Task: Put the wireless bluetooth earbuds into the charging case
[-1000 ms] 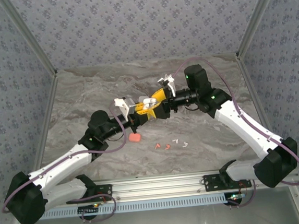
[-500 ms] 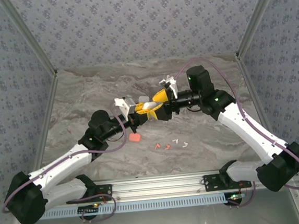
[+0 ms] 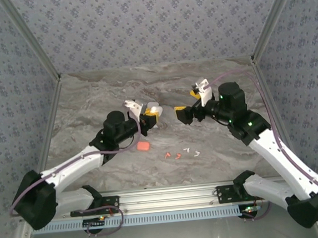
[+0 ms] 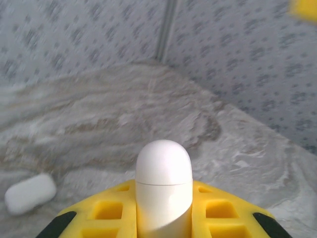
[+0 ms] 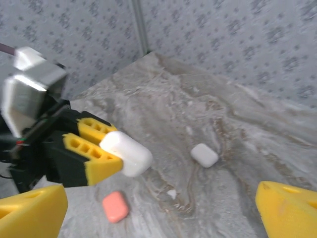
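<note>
My left gripper tilts its fingers down next, then lowers the held case and releases it on open marble short of the second white case.
A white charging case (image 4: 163, 173) with its lid shut stands between the yellow fingers of my left gripper (image 4: 163, 203), which is shut on it above the table's middle (image 3: 150, 115). The held case (image 5: 126, 152) also shows in the right wrist view. My right gripper (image 3: 182, 112) hangs a short way to its right, open and empty, its yellow fingertips (image 5: 29, 213) spread wide. Tiny earbuds lie on the table nearer the bases: two orange-red ones (image 3: 172, 155) and white ones (image 3: 192, 151).
An orange-red case (image 3: 143, 146) lies on the marble table (image 3: 91, 102) below the left gripper. A second white case (image 5: 204, 154) rests on the table beyond it, with a small white bit (image 5: 172, 194) close by. Patterned walls (image 3: 151, 25) enclose the table.
The grippers were together at the white case; now the right one has opened wide and drawn back to the right. The left arm keeps the case and has moved lower.
</note>
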Motion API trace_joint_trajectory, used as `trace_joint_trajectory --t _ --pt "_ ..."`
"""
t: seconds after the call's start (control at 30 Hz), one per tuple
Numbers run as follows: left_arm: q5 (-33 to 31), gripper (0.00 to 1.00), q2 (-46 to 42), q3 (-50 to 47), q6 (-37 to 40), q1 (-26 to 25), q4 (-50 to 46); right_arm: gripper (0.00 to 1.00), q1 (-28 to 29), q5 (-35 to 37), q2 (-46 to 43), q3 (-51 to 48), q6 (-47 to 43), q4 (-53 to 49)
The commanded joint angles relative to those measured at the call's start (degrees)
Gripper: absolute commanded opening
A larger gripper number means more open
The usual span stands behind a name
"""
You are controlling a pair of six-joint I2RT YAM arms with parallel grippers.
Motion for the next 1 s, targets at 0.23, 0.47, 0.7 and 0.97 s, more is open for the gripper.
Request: trace_joint_trajectory --t 0.23,0.47,0.7,0.97 --pt "1.32 0.0 18.72 7.6 -17.95 6.92 -3.35 1.0 -0.21 -1.38 -1.62 -5.03 4.69 9.29" --pt "6.88 0.02 30.06 12.66 -23.82 9.2 -4.12 1.0 -0.29 -1.04 -0.27 -4.82 4.83 8.18" --pt "7.36 0.1 35.21 14.54 -25.65 9.38 -4.11 1.0 -0.1 -1.99 1.75 -4.07 4.83 7.99" --pt "6.3 0.26 38.66 14.83 -27.33 9.47 -3.69 1.0 -0.12 -1.32 2.74 -2.89 4.13 6.08"
